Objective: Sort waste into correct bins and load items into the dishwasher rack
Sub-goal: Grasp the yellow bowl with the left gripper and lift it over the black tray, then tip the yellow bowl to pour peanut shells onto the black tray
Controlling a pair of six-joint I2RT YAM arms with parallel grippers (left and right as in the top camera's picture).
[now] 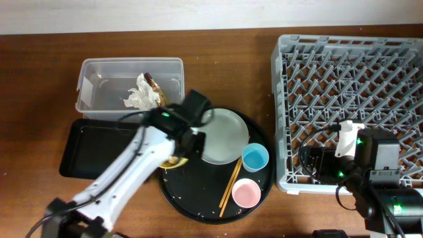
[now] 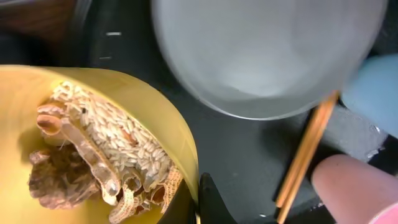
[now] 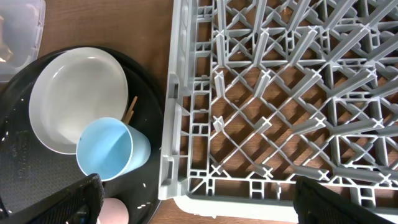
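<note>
The bowl (image 1: 170,160) has food scraps in it, so I need to swing my left gripper over the shallow black rectangular tray (image 1: 100,149) and tip the bowl. Then I need to go back and let go of it on the round tray.
My left gripper (image 2: 198,200) is shut on the rim of the small yellow bowl (image 2: 93,93), which holds brownish food scraps with rice (image 2: 93,149). Overhead, the bowl (image 1: 170,160) is mostly hidden under the left arm, at the left edge of the round black tray. The grey-green plate (image 1: 225,135), blue cup (image 1: 255,157), pink cup (image 1: 246,192) and chopsticks (image 1: 230,187) lie on that tray. The clear tub (image 1: 99,73) holds white napkins (image 1: 140,98) and a brown wrapper (image 1: 153,82). My right gripper (image 3: 199,205) is open and empty over the front left corner of the grey rack (image 3: 280,93).
The shallow black rectangular tray (image 1: 86,149) lies in front of the clear tub, left of the round black tray (image 1: 198,198). The rack (image 1: 350,99) fills the right side of the table. The right arm (image 1: 377,165) sits over its front edge.
</note>
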